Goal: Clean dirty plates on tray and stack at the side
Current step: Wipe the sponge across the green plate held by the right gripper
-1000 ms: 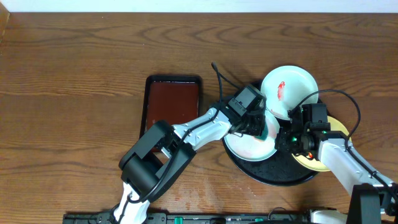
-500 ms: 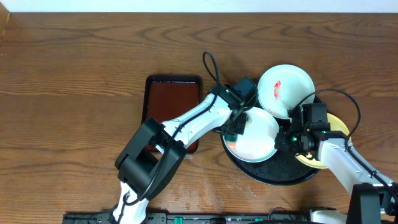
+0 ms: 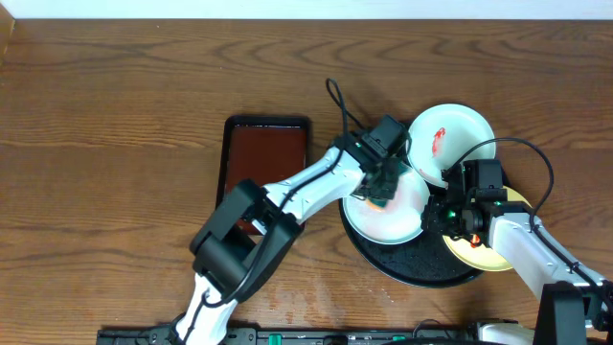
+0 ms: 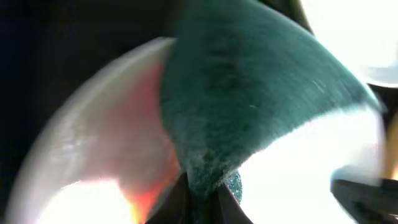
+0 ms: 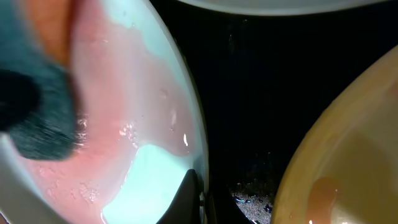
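Note:
My left gripper sweeps the sponge off the pink-smeared plate, left in the overhead view, and releases it onto the reddish-brown tray [image 3: 262, 164] next, because the tray's bottom is clear.
A mint-white plate [image 3: 393, 216] with a pink smear lies on the black tray [image 3: 421, 270]. My left gripper [image 3: 381, 189] is shut on a dark green sponge [image 4: 249, 93] pressed onto that plate [image 4: 93, 143]. My right gripper [image 3: 442, 216] is shut on the same plate's rim [image 5: 168, 118], with the sponge [image 5: 37, 118] at its far side. A second mint-white plate [image 3: 450, 139] with a red smear leans at the tray's back. The yellow plate [image 3: 488, 251] sits at the tray's right; it also shows in the right wrist view [image 5: 348, 149].
A reddish-brown rectangular tray [image 3: 265, 158] lies left of the black tray, partly under my left arm. Cables loop over the table near the arms. Bare wooden tabletop [image 3: 115, 144] spreads to the left and back.
My left gripper with the sponge has swept back and forth over the plate, left and then right again. The leaning plate has shifted a little. The right gripper stays put on the rim.

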Robot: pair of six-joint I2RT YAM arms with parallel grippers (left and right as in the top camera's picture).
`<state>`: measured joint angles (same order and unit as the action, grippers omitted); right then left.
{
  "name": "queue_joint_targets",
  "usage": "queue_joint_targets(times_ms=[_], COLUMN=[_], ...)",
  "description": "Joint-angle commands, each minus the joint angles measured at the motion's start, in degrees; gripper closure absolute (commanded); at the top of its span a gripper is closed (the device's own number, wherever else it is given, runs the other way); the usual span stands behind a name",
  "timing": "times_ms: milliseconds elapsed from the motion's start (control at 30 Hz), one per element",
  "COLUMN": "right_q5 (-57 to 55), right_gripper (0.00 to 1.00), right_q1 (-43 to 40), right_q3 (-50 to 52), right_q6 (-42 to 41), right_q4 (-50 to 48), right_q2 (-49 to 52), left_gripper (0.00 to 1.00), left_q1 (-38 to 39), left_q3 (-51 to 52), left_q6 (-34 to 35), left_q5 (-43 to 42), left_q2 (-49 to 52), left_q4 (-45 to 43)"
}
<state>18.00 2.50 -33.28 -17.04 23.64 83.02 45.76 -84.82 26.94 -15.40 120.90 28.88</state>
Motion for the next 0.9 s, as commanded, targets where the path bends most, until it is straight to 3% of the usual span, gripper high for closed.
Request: queue_joint_targets(times_ms=[0, 167, 600, 667, 767, 867], right_q5=[-1.0, -1.0, -1.0, -1.0, -1.0, -1.0], right_gripper=[0.99, 0.99, 0.99, 0.99, 0.99, 0.99], right_q1=[0.6, 0.6, 0.6, 0.6, 0.6, 0.6], right_q3=[0.3, 0.3, 0.3, 0.3, 0.3, 0.3], right_q6=[1.6, 1.6, 1.6, 1.6, 1.7, 1.7], right_q4=[0.4, 0.1, 0.1, 0.2, 0.1, 0.1], right_q2=[1.2, 1.2, 1.2, 1.2, 1.2, 1.2], left_gripper=[0.92, 0.93, 0.93, 0.93, 0.92, 0.93], left_q1=[2.6, 3.6, 2.8, 1.7, -0.7, -2.4], left_q3=[0.2, 0.1, -0.3, -1.0, -3.2, -3.8], left_q6=[-0.3, -4.2, -5.7, -5.7, -2.8, -0.8], left_q5=[-10.2, -14.0, -13.7, -10.7, 4.7, 13.7], left_q2=[4.2, 2.7, 0.8, 0.8, 0.7, 0.7], left_q4=[-0.2, 2.6, 15.4, 18.6, 26.2, 27.6])
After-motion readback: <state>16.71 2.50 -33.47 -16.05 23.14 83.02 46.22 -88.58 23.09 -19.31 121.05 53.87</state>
